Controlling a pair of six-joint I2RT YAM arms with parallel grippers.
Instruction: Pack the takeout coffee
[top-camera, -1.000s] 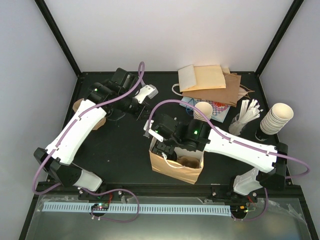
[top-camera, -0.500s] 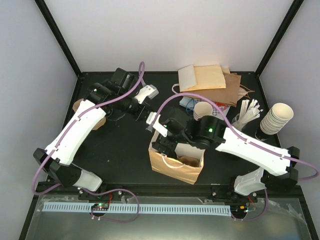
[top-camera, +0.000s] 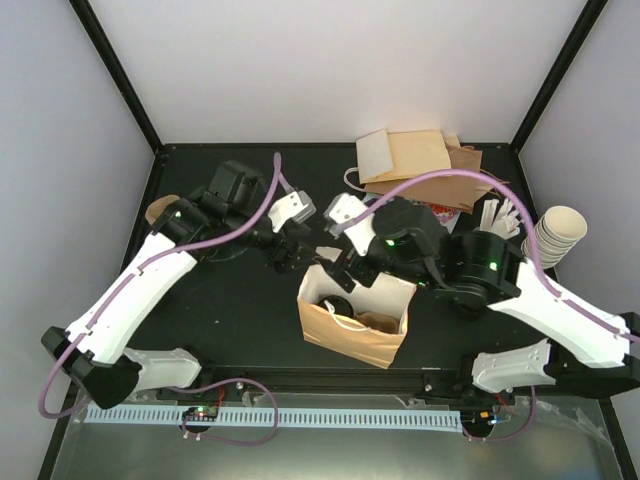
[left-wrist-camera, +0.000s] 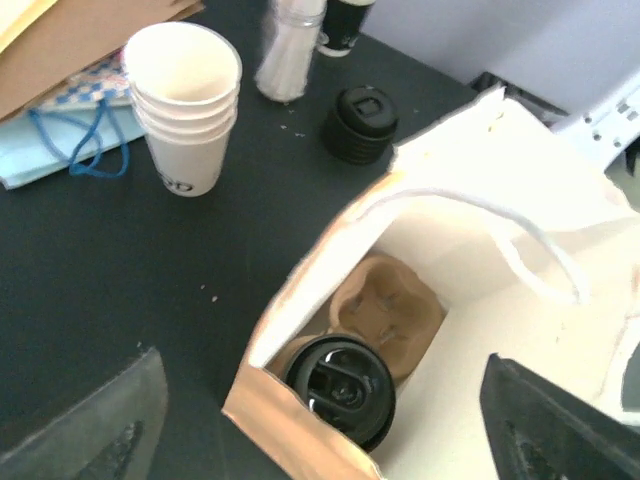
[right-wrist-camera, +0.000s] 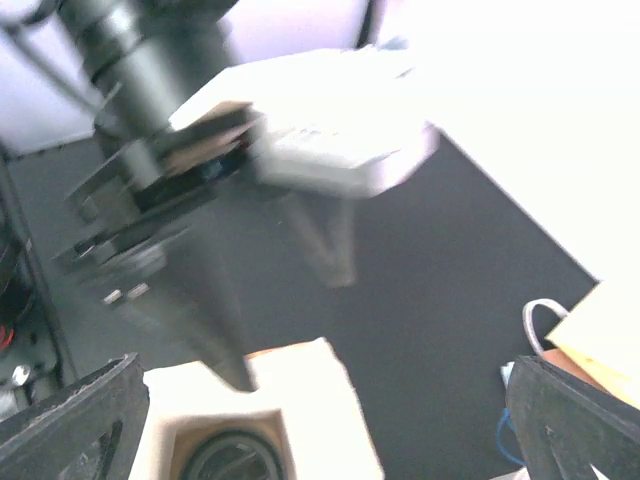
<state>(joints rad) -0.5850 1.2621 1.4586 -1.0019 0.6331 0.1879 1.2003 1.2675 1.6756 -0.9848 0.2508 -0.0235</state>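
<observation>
My left gripper will next go down toward the bag until its open fingers are on both sides of the bag's rim by the black lid, as the coffee already stands inside.
The takeout coffee (left-wrist-camera: 340, 388), a cup with a black round lid, stands inside the open brown paper bag (left-wrist-camera: 300, 445) in a pulp tray (left-wrist-camera: 392, 300). From above, the lid (top-camera: 338, 306) shows in the bag (top-camera: 365, 345) near its left wall. My left gripper (left-wrist-camera: 322, 415) hovers over the bag's far-left corner with its jaws wide open and nothing between them. In the top view the left gripper (top-camera: 298, 252) is just beyond the bag's rim. My right gripper (right-wrist-camera: 325, 430) is open and empty above the bag's rim (right-wrist-camera: 300, 390), with the lid (right-wrist-camera: 228, 460) below. That view is blurred.
A stack of lidless cream cups (left-wrist-camera: 186, 100), a pile of black lids (left-wrist-camera: 361, 122) and a jar of stirrers (left-wrist-camera: 290, 50) stand beyond the bag. Flat paper bags (top-camera: 420, 165) lie at the back. More cups (top-camera: 553, 236) lean at the right, and a pulp tray (top-camera: 158, 210) lies at the left.
The left gripper has moved toward the front to the bag's far-left corner and opened wide. The right gripper has lifted up out of the bag, staying open. The coffee stays in the bag.
</observation>
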